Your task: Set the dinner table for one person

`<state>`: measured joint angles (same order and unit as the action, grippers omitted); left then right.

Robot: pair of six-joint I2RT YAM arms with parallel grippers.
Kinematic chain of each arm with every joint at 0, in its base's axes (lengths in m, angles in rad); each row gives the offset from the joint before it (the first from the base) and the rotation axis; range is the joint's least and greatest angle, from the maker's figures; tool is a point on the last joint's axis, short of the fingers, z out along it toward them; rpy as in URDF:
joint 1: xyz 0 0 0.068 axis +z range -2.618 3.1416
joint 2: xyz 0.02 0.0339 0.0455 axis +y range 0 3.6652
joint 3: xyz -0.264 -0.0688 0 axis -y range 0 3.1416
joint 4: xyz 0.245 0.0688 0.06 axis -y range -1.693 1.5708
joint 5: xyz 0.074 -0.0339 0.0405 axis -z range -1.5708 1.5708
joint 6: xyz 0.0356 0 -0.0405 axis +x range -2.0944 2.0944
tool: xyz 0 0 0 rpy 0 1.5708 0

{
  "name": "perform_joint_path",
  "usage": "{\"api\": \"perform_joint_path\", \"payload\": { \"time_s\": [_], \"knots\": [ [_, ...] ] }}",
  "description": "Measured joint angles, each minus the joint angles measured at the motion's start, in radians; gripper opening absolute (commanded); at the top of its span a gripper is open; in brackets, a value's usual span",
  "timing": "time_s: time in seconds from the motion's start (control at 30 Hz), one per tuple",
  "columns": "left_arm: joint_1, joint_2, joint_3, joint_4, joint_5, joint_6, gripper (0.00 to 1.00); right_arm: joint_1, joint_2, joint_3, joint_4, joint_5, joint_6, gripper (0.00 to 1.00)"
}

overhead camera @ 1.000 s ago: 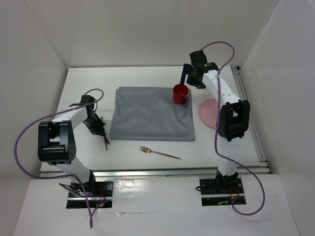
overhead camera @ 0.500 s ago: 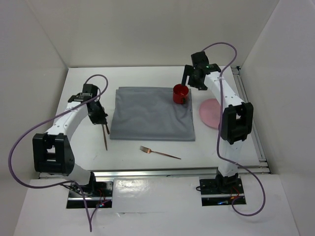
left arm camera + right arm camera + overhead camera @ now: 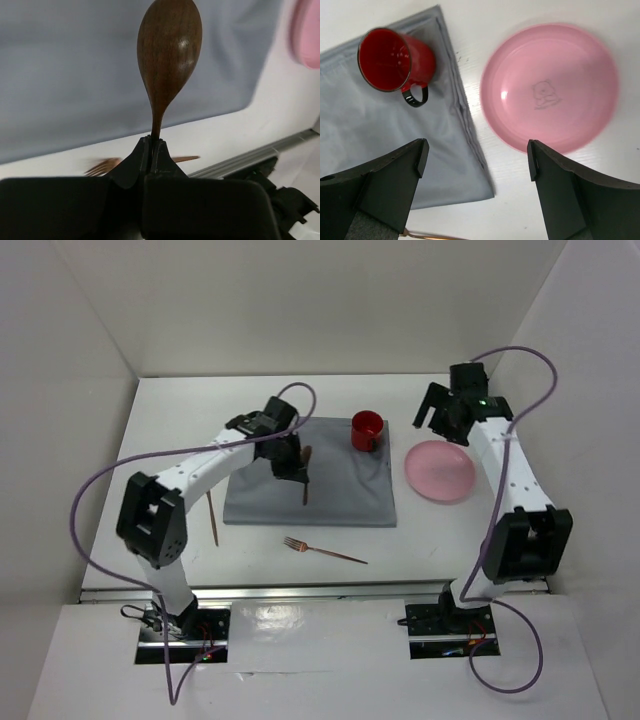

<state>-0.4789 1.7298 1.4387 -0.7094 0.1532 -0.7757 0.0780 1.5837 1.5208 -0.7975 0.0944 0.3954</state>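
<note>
Bare cloth by the mug's handle [image 3: 363, 488] lies below my left gripper and to its right in the top view, so I will shift there, lower, and release the spoon [image 3: 305, 490].
My left gripper [image 3: 296, 472] is shut on the handle of a dark wooden spoon [image 3: 305, 490] and holds it over the middle of the grey cloth [image 3: 330, 490] on the white dinner table [image 3: 180, 420]. In the left wrist view the spoon's bowl [image 3: 169, 50] points away from the closed fingers [image 3: 142, 155]. My right gripper [image 3: 440, 418] is open and empty, above the far edge of the pink plate [image 3: 440, 472]. In the right wrist view its fingers [image 3: 395, 170] frame the cloth's right edge [image 3: 470, 130], with the plate [image 3: 550, 87] beyond on the right.
A red mug [image 3: 367, 430] stands on the cloth's far right corner, handle toward me [image 3: 415, 96]. A copper fork [image 3: 325, 551] lies on the table in front of the cloth. A thin brown utensil [image 3: 212, 517] lies left of the cloth. Metal rails [image 3: 530, 540] edge the table.
My left arm has swung right from the table left of the cloth to over the cloth, carrying the spoon. My right gripper has moved right, from beside the mug to the plate.
</note>
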Motion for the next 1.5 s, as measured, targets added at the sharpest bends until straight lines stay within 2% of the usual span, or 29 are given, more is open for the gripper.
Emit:
{"api": "perform_joint_path", "payload": {
  "time_s": [0.17, 0.27, 0.43, 0.6, 0.77, 0.9, 0.93, 1.07, 1.3, 1.5],
  "knots": [
    [-0.161, 0.214, 0.205, 0.063, 0.041, -0.097, 0.00, -0.100, -0.154, -0.090, -0.001, -0.032, 0.005, 0.93],
    [-0.216, 0.300, 0.255, 0.098, 0.074, -0.146, 0.00, -0.134, -0.197, -0.121, -0.004, -0.047, 0.008, 0.93],
    [-0.229, 0.415, 0.322, 0.112, 0.088, -0.195, 0.00, -0.195, -0.234, -0.196, -0.003, -0.080, 0.019, 0.93],
    [-0.224, 0.521, 0.437, 0.127, 0.088, -0.224, 0.00, -0.304, -0.253, -0.334, -0.005, -0.129, 0.080, 0.93],
    [-0.225, 0.565, 0.475, 0.146, 0.088, -0.232, 0.00, -0.377, -0.266, -0.492, 0.010, -0.201, 0.156, 0.91],
    [-0.225, 0.597, 0.488, 0.150, 0.092, -0.242, 0.34, -0.384, -0.278, -0.579, 0.044, -0.240, 0.220, 0.91],
    [-0.225, 0.608, 0.496, 0.148, 0.096, -0.243, 0.47, -0.384, -0.278, -0.591, 0.057, -0.245, 0.237, 0.91],
    [-0.224, 0.624, 0.496, 0.142, 0.107, -0.231, 0.70, -0.386, -0.254, -0.604, 0.129, -0.257, 0.282, 0.91],
    [-0.238, 0.548, 0.450, 0.099, 0.103, -0.164, 0.72, -0.386, -0.121, -0.621, 0.263, -0.254, 0.340, 0.87],
    [-0.275, 0.321, 0.359, 0.042, 0.060, -0.079, 0.69, -0.386, -0.037, -0.631, 0.328, -0.235, 0.378, 0.81]
  ]
}}
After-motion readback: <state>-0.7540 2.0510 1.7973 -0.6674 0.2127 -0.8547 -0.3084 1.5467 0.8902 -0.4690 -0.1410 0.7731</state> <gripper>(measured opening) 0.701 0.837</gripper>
